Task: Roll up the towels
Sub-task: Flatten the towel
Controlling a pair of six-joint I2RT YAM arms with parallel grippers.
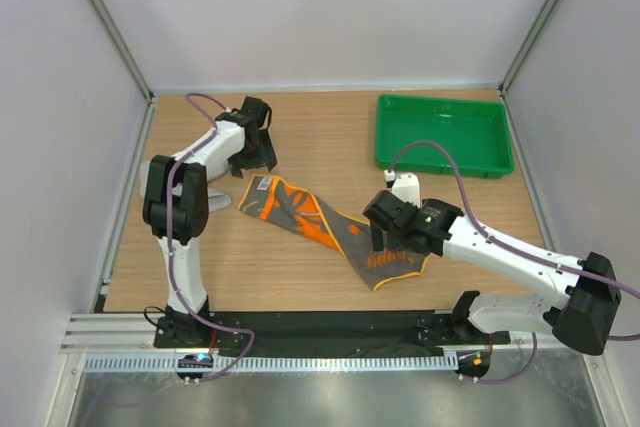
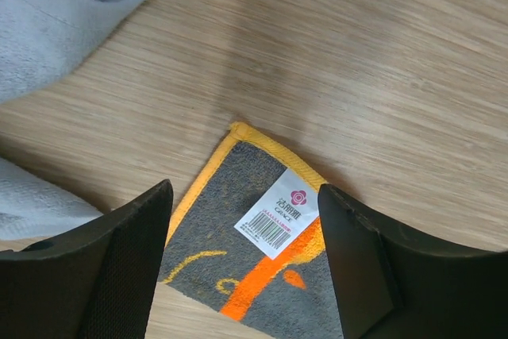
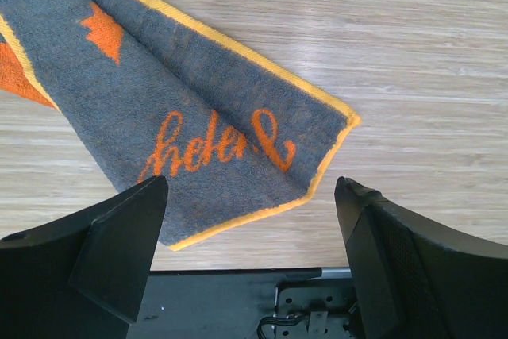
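Observation:
The near corner of the dark grey towel is below my right gripper and nearer my base. My right gripper needs to move down and draw back onto that corner next.
A towel (image 1: 330, 229), dark grey with orange-yellow edging and orange prints on the side that shows, lies folded over itself and diagonal on the wooden table. My left gripper (image 1: 258, 157) is open above its far-left corner, which bears a white label (image 2: 278, 213); the fingers (image 2: 127, 260) straddle that corner (image 2: 238, 252). My right gripper (image 1: 380, 237) is open above the near-right end, where orange script (image 3: 214, 148) shows between the jaws (image 3: 250, 188). The light grey towel (image 2: 63, 5) lies bunched left of the left gripper and is mostly hidden under the left arm in the top view (image 1: 222, 199).
A green plastic tray (image 1: 445, 134) stands at the back right. The black mounting rail (image 1: 300, 332) runs along the table's near edge and shows just below the towel in the right wrist view (image 3: 238, 299). White walls enclose the table.

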